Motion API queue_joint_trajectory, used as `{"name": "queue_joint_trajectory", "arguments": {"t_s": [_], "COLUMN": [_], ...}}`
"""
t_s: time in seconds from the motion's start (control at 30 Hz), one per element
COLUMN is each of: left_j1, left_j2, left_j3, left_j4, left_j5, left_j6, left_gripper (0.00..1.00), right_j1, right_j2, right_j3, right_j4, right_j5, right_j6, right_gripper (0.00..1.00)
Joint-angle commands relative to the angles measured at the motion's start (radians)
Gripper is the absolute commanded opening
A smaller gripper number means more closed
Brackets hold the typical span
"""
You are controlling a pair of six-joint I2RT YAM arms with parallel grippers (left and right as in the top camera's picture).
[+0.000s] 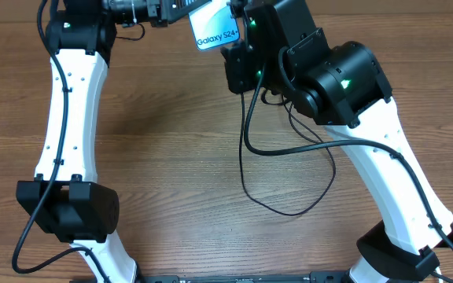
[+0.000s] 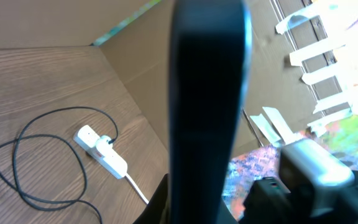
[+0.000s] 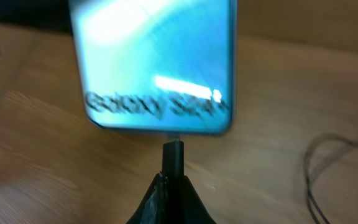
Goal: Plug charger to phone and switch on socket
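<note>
The right gripper should move back and down, away from the phone's bottom edge and over the table.
My left gripper (image 1: pixel 181 17) is shut on the phone (image 1: pixel 215 31) and holds it in the air at the far edge, lit "Galaxy S24+" screen up. In the left wrist view the phone (image 2: pixel 207 106) is a dark upright bar seen edge-on. My right gripper (image 3: pixel 173 186) is shut on the charger's black connector (image 3: pixel 173 155), whose tip meets the bottom edge of the phone (image 3: pixel 157 62). The charger cable (image 1: pixel 289 157) loops over the table below the right arm. The socket (image 2: pixel 101 151), a white power strip with adapter and white cord, lies on the table; it is hidden in the overhead view.
The wood table (image 1: pixel 171 157) spreads below both arms. A brown cardboard wall (image 2: pixel 135 68) stands behind the power strip. The left arm's white link (image 1: pixel 73 110) and the right arm's black joint (image 1: pixel 340 82) hang over the table.
</note>
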Motion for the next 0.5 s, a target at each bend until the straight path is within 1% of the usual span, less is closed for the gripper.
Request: {"name": "queue_joint_trajectory", "arguments": {"t_s": [0.0,0.13,0.2,0.33,0.4,0.47], "left_j1": [-0.003,0.000,0.000,-0.001,-0.001,-0.001], "left_j2": [-0.013,-0.013,-0.013,-0.013,-0.013,-0.013], "left_j3": [0.008,0.008,0.008,0.008,0.008,0.008], "left_j4": [-0.004,-0.090,-0.148,-0.303,-0.385,-0.446], "left_j5": [-0.052,-0.230,-0.322,-0.533,-0.637,-0.735], "left_j6": [0.082,0.166,0.216,0.294,0.332,0.339], "left_gripper": [0.04,0.04,0.04,0.04,0.04,0.04], "right_j1": [-0.003,-0.003,-0.003,-0.003,-0.003,-0.003], "right_j2": [-0.007,-0.007,-0.007,-0.007,-0.007,-0.007], "right_j3": [0.025,0.010,-0.013,-0.118,-0.200,-0.294], "right_j4": [-0.071,-0.212,-0.241,-0.245,-0.226,-0.178], "right_j5": [0.042,0.029,-0.020,-0.123,-0.116,-0.116], "right_j6": [0.036,0.056,0.056,0.056,0.076,0.112], "right_gripper": [0.04,0.04,0.04,0.04,0.04,0.04]}}
